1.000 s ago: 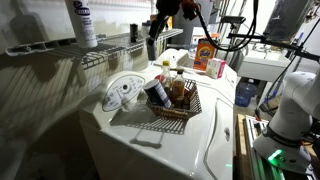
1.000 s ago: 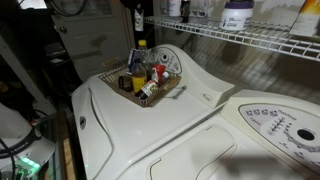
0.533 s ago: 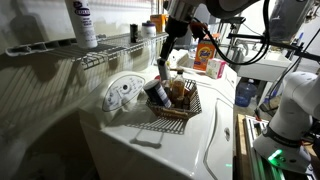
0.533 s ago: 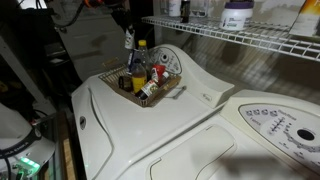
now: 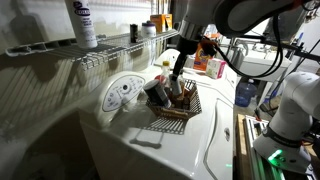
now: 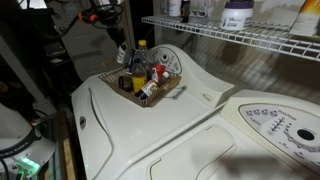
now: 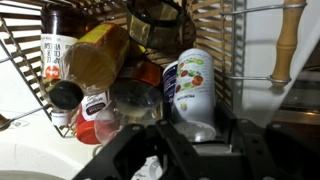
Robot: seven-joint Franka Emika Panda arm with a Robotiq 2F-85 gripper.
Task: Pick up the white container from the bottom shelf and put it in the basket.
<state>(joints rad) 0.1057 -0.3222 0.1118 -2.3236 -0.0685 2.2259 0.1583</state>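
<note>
The basket spot [image 7: 152, 72] beside the amber bottle is just below the robot's gripper, so the gripper will turn and move down next to let go of the white container [image 7: 192, 85] there.
My gripper [image 7: 190, 150] is shut on the white container [image 7: 192, 85], a small pale canister with a colourful label. It holds the container low over the dark wire basket [image 7: 20, 55], among the bottles inside. In both exterior views the gripper [image 5: 176, 80] [image 6: 122, 55] hangs at the basket [image 5: 183, 113] [image 6: 152, 99], which stands on the white washer top. The white wire bottom shelf [image 5: 110, 55] [image 6: 245, 36] runs behind and above it. The container is hard to make out in the exterior views.
The basket holds an amber bottle [image 7: 95, 55], a dark sauce bottle [image 7: 58, 65] and a clear lid [image 7: 135, 100]. A tall white bottle [image 5: 82, 22] stands on the upper shelf. An orange box [image 5: 203, 55] stands behind. A washer control panel [image 6: 275, 125] lies nearby.
The arm has carried the container from shelf height down and across to the basket. The gripper now sits low over the bottles.
</note>
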